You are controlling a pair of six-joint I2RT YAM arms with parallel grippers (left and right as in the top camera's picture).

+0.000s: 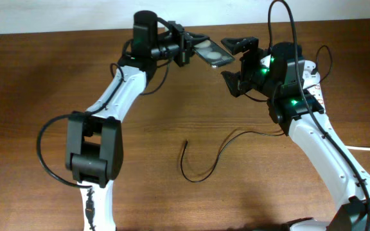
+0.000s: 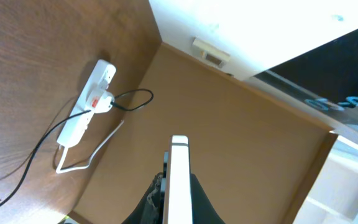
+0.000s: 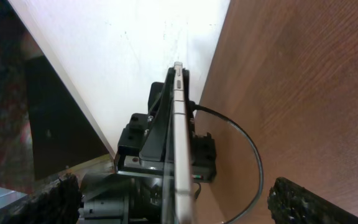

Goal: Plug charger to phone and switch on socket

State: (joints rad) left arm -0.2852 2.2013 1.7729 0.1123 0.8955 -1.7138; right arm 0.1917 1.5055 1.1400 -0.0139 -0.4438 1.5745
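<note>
I should next swing my right gripper back and down onto the charger's plug end [image 1: 185,145], which lies loose below it and to its left in the overhead view.
My left gripper [image 1: 188,46] is shut on the phone [image 1: 214,54] and holds it in the air above the table's far edge. In the left wrist view the phone [image 2: 179,155] shows edge-on between the fingers [image 2: 179,190]. My right gripper [image 1: 236,64] is open and empty, its fingers on either side of the phone's free end; the right wrist view shows the phone [image 3: 179,124] edge-on between the spread fingers [image 3: 173,186]. The charger cable [image 1: 218,154] lies loose on the table, its plug tip at the near end. The socket [image 2: 89,106] holds the white adapter; overhead it [image 1: 312,77] is mostly hidden under the right arm.
The socket's thick white cord [image 2: 92,155] trails off its end towards the table's edge. The black cable [image 2: 36,149] runs from the adapter across the brown table [image 1: 37,77]. A white wall [image 3: 135,43] stands behind the table's far edge.
</note>
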